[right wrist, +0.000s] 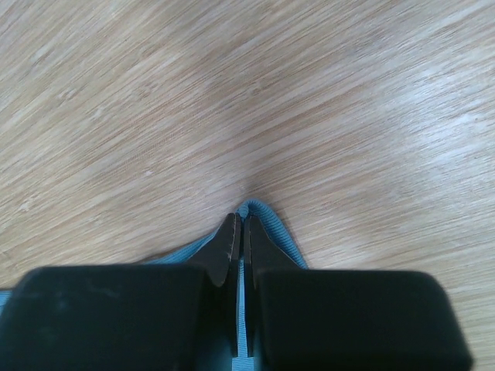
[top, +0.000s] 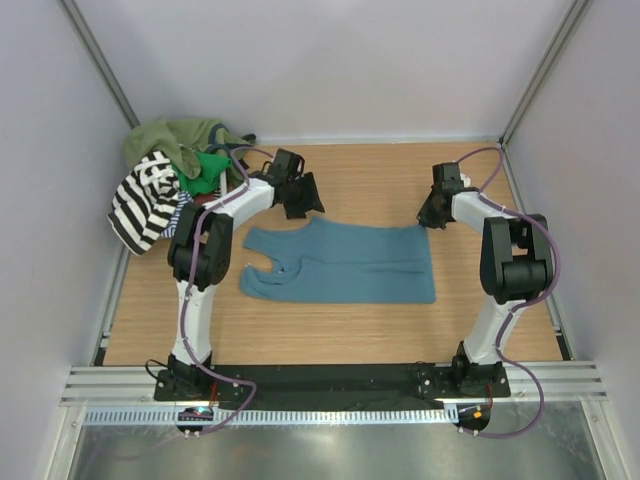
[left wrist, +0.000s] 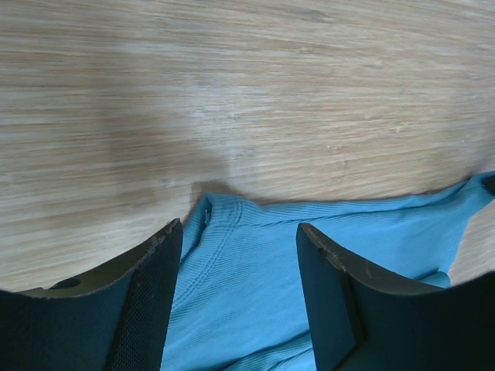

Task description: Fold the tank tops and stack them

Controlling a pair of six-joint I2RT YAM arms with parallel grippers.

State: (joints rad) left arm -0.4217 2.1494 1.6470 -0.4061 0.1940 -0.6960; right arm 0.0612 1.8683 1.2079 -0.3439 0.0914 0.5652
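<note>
The far part of the teal top still lies unfolded. Its pinched hem goes back toward the teal top's near edge next, where my right gripper releases it.
A teal-blue tank top lies flat in the middle of the wooden table. My left gripper hovers at its far left edge. In the left wrist view this gripper is open, with its fingers straddling a hemmed corner of the teal cloth. My right gripper is at the top's far right corner. In the right wrist view it is shut on the teal hem. A black-and-white striped tank top lies in the heap at the back left.
The back-left heap also holds an olive top, a green one and a thin navy-striped one. Grey walls enclose the table on three sides. Both arm bases stand on the black rail at the near edge.
</note>
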